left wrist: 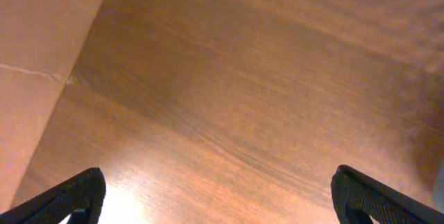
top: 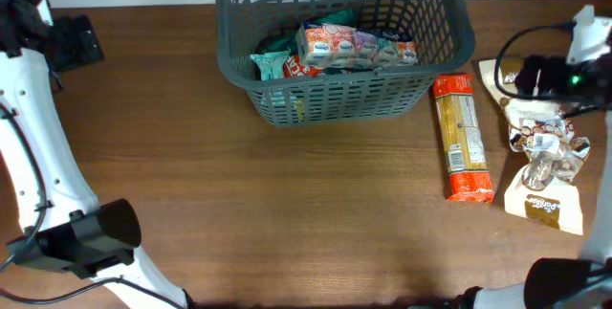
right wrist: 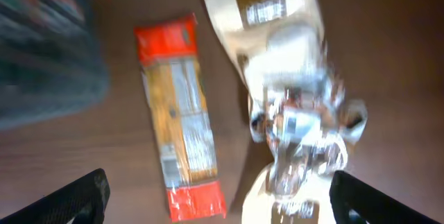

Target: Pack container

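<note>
I should next move my right gripper down and back, turning, then onto the near end of the clear window (top: 541,169) in the nearer cream packet.
The dark grey lattice basket (top: 457,22) stands at the back middle of the table and holds several snack packets (top: 356,46). It shows blurred at the top left of the right wrist view (right wrist: 41,50). A long orange packet (top: 462,137) lies right of the basket. Cream and clear crinkly packets (top: 547,156) lie further right. My right gripper (top: 535,77) is open and empty above them. Its wrist view shows the orange packet (right wrist: 182,113) and the clear packet (right wrist: 295,113) between the fingertips (right wrist: 218,196). My left gripper (top: 78,43) is open and empty at the far left, over bare wood (left wrist: 218,196).
A cream packet (top: 550,204) lies nearest the front right edge, another (top: 492,77) under my right arm. A tan surface (left wrist: 41,44) lies beyond the table's left edge. My left arm's base (top: 91,232) stands at the front left.
</note>
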